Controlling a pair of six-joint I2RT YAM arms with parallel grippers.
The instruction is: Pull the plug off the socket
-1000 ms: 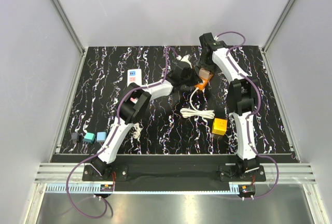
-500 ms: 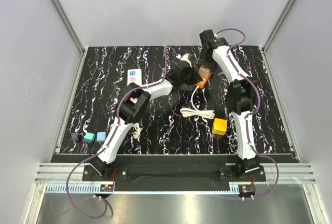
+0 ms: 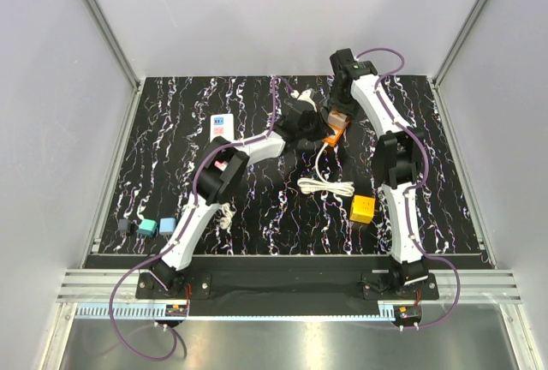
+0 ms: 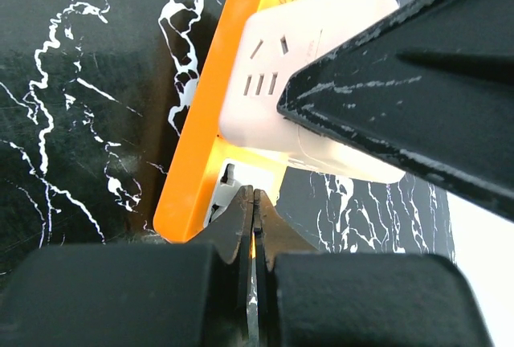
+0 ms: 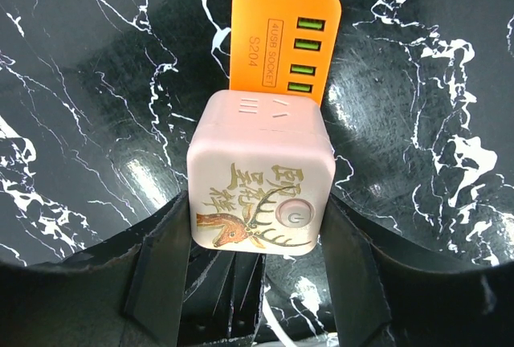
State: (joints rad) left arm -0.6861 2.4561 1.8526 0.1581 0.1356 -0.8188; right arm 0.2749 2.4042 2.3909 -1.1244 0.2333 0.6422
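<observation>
My right gripper will next move up, back and down to let go of the plug on the tabletop [image 3: 390, 211] beside the yellow cube, because that spot is back from my gripper.
The white power strip socket [image 3: 221, 124] lies left of centre, partly under my left arm, away from both grippers. A pink cube plug adapter [image 5: 257, 170] with a deer print sits plugged on an orange USB block [image 5: 283, 10]. My right gripper [image 5: 255, 202] is shut on the cube's two sides from above [image 3: 337, 116]. My left gripper [image 4: 254, 194] is shut, its tips pressed on the near end of the orange block [image 4: 201, 162]. The cube [image 4: 265, 66] shows there too, half hidden by the right finger.
A coiled white cable [image 3: 325, 186] runs from the orange block [image 3: 335, 138] toward a yellow cube [image 3: 361, 208]. Two teal blocks [image 3: 156, 226] and a small dark block [image 3: 123, 225] lie near the front left. Grey walls enclose the marbled black table [image 3: 428, 130].
My right gripper has risen slightly. The grips look unchanged.
</observation>
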